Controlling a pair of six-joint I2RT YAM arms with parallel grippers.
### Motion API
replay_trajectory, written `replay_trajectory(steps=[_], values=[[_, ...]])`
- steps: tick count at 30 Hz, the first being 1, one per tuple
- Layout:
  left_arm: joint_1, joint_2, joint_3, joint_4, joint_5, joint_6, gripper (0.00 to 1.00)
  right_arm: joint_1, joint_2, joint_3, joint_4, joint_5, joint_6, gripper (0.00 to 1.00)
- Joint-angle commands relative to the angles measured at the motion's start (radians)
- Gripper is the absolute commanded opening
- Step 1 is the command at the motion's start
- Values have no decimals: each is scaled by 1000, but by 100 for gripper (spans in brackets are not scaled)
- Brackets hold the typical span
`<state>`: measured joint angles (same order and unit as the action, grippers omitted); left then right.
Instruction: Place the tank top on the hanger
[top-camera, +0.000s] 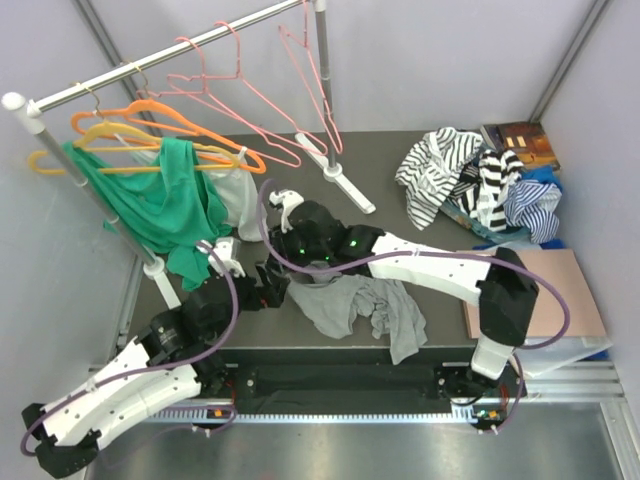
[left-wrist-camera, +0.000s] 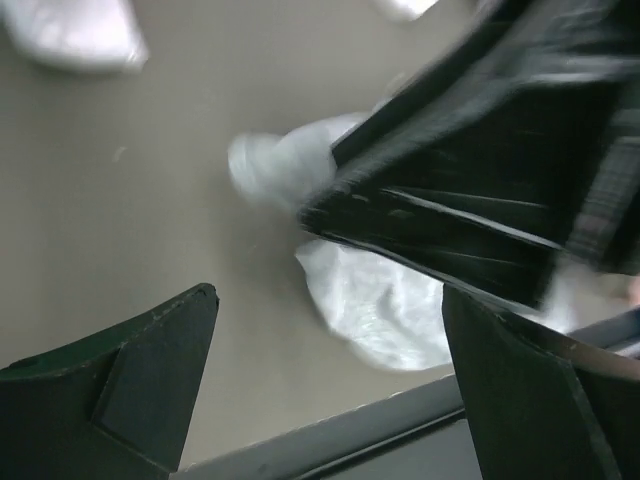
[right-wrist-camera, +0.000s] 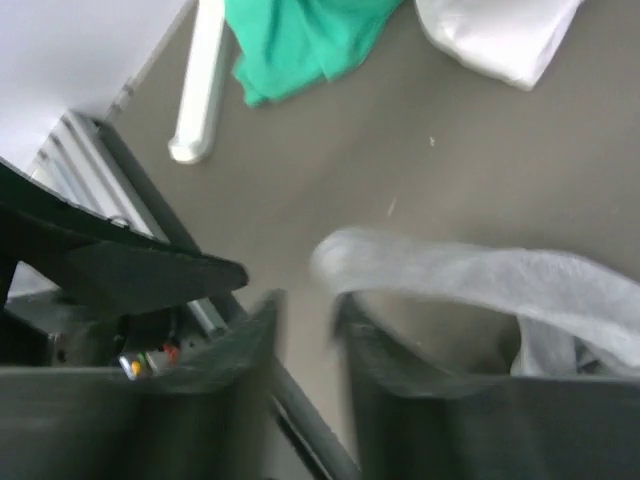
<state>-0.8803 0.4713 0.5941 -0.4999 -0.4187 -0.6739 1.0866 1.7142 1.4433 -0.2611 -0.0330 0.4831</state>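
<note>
The strap's loose end (left-wrist-camera: 262, 166) lies below and outward of my left gripper, poking clear of my right gripper. My left gripper moves down and outward onto it next.
The grey tank top (top-camera: 360, 305) lies crumpled on the table near the front edge. Several pink wire hangers (top-camera: 262, 110) hang on the rail at the back, far from both grippers. My left gripper (top-camera: 272, 284) is wide open and empty at the top's left end; its wrist view (left-wrist-camera: 328, 295) shows pale cloth (left-wrist-camera: 380, 300) beyond the tips. My right gripper (top-camera: 290, 265) hovers just above that spot. In the right wrist view (right-wrist-camera: 308, 305) its jaws stand a narrow gap apart, blurred. A strap of the top (right-wrist-camera: 450, 275) lies across the right fingertip (right-wrist-camera: 350, 320), not between the jaws.
A green garment (top-camera: 160, 205) and a whitish one (top-camera: 238, 195) hang on orange and yellow hangers (top-camera: 150, 125) at the left. Striped clothes (top-camera: 470, 180) are piled at the back right. The rack's post foot (top-camera: 340, 175) rests mid-table. The table's front edge (left-wrist-camera: 330, 440) is just below my left fingers.
</note>
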Motion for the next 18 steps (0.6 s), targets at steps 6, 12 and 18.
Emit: replay_trajectory(steps=[6,12,18], values=[[1,75,-92,47,-80,-69,99,-34,-286,-197,48,5,20,76],[4,229,-123,139,-164,-56,99,-163,-436,-497,54,28,69,73],[131,424,-102,242,-102,20,97,-165,-360,-570,75,70,84,74]])
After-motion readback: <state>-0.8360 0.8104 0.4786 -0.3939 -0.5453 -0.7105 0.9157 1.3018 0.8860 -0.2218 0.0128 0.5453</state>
